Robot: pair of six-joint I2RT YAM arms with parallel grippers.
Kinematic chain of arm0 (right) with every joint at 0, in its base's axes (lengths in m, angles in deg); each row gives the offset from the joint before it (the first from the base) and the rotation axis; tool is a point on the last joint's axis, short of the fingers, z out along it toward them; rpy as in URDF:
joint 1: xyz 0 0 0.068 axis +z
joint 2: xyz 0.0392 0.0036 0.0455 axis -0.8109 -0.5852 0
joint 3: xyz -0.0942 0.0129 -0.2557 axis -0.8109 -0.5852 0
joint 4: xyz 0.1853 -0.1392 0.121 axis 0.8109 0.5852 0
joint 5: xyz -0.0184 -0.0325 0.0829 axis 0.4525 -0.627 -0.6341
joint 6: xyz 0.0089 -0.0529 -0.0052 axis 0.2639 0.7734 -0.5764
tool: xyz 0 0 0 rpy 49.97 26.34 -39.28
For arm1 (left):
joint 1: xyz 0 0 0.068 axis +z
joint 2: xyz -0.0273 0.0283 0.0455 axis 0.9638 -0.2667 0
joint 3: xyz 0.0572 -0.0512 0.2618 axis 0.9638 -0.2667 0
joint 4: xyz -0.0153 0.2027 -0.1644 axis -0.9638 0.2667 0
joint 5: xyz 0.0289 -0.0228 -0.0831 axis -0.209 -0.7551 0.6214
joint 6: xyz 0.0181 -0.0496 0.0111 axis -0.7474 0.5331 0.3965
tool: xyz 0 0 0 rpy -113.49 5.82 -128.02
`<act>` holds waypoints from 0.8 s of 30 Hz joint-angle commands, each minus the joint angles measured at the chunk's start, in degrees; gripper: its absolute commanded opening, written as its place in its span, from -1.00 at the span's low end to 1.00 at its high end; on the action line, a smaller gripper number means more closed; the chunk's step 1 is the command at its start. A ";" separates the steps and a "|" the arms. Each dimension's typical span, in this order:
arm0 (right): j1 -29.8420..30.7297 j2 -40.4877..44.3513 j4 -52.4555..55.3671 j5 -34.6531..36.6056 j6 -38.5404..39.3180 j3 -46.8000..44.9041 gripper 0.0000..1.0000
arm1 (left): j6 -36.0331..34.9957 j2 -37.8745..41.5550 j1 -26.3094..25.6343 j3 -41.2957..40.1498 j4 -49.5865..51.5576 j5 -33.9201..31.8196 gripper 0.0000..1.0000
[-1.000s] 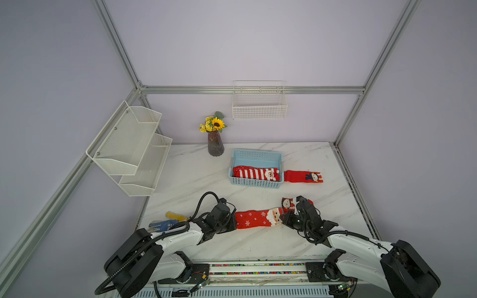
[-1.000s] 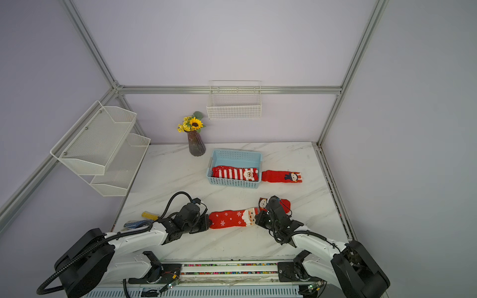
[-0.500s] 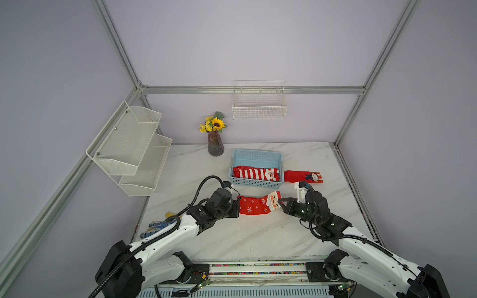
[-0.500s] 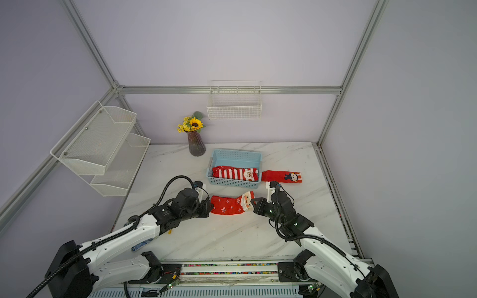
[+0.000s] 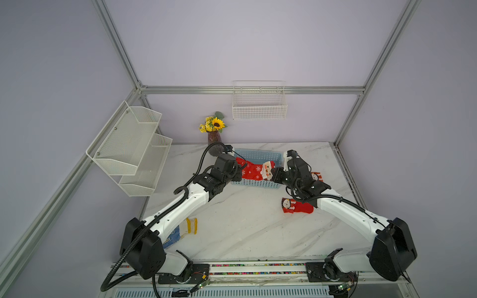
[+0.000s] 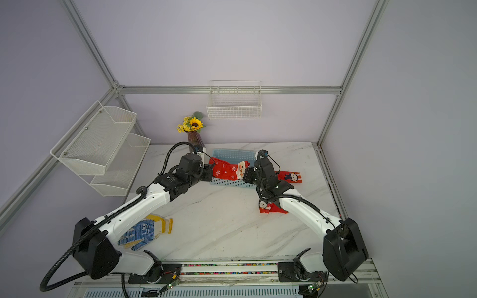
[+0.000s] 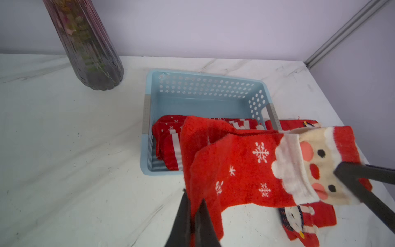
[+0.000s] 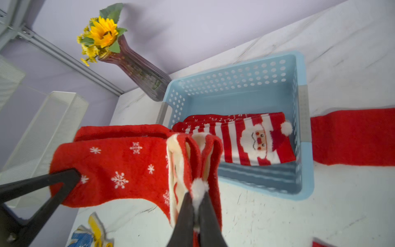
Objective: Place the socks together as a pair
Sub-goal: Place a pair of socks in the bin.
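Observation:
Next, my right gripper moves outward and down into the basket, over the striped Santa sock (image 8: 245,141), and releases the red sock. Its cuff end still hangs above the basket's front edge.
A red snowflake sock with a Santa cuff (image 5: 254,170) (image 6: 227,170) hangs stretched between both grippers over the front edge of the blue basket (image 5: 258,153) (image 6: 232,153). It shows two red layers in the wrist views. My left gripper (image 7: 193,198) (image 5: 238,175) is shut on its toe end (image 7: 235,171). My right gripper (image 8: 196,192) (image 5: 275,174) is shut on the Santa cuff (image 8: 192,158). A striped Santa sock (image 8: 245,141) lies inside the basket. One red sock (image 5: 316,176) (image 8: 352,136) lies right of the basket, another (image 5: 296,206) (image 6: 268,207) beside the right forearm.
A blue-dotted glove with a yellow cuff (image 6: 144,231) lies under the left arm. A sunflower vase (image 6: 193,136) (image 7: 89,53) stands just left of the basket at the back wall. A white tiered shelf (image 5: 129,147) and a wire basket (image 5: 259,108) hang on the walls.
Both arms lifted the snowflake sock from the front of the table and carried it back over the basket. One figure sock stayed on the table at the right.

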 commanded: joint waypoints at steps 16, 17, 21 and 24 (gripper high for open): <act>-9.73 -19.80 -7.25 -6.57 3.26 8.14 -1.00 | 0.05 -19.79 10.13 12.01 -2.63 16.22 -1.00; -9.71 -20.09 -7.16 -6.57 3.25 8.04 -1.00 | -0.03 -20.30 10.40 12.08 -2.67 17.61 -1.00; -9.75 -20.66 -7.14 -7.32 3.08 7.61 -1.00 | 0.10 -20.67 10.82 11.62 -2.62 17.70 -1.00; -9.75 -20.27 -7.00 -7.03 2.90 6.82 -1.00 | -0.12 -20.69 11.46 11.29 -2.58 17.75 -1.00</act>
